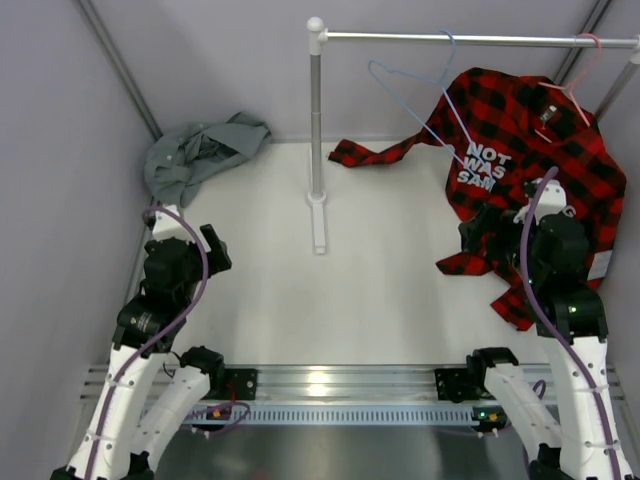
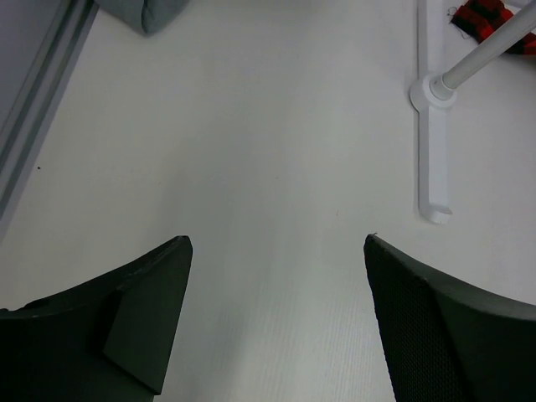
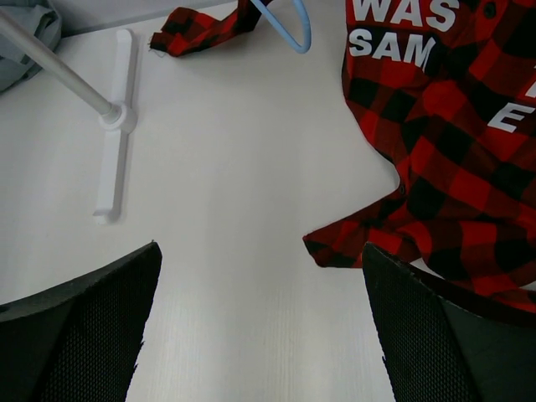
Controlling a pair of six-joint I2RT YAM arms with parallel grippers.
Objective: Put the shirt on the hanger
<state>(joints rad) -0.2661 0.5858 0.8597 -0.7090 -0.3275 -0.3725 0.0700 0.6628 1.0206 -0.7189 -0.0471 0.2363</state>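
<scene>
The left gripper moves outward and down onto the grey-green shirt's folds (image 1: 171, 172) (image 2: 144, 10) near the side next, because it stands over bare table, short of the shirt.
The grey-green shirt (image 1: 200, 150) lies crumpled in the table's far left corner; an edge of it shows in the left wrist view (image 2: 146, 12) and the right wrist view (image 3: 25, 33). The light-blue hanger (image 1: 443, 82) hangs empty by its hook on the rail, tilted, and its lower corner shows in the right wrist view (image 3: 289, 33). My left gripper (image 1: 215, 250) is open and empty over bare table (image 2: 276, 243), well short of the shirt. My right gripper (image 1: 490, 225) is open and empty (image 3: 260, 247), beside the plaid shirt's hem.
A red-and-black plaid shirt (image 1: 530, 130) with white lettering hangs on a pink hanger (image 1: 575, 85) at the right, its sleeve and hem resting on the table. The white rack pole (image 1: 316, 120) stands mid-table on a long foot (image 1: 318, 225), under the rail (image 1: 480, 40). Grey walls enclose the table.
</scene>
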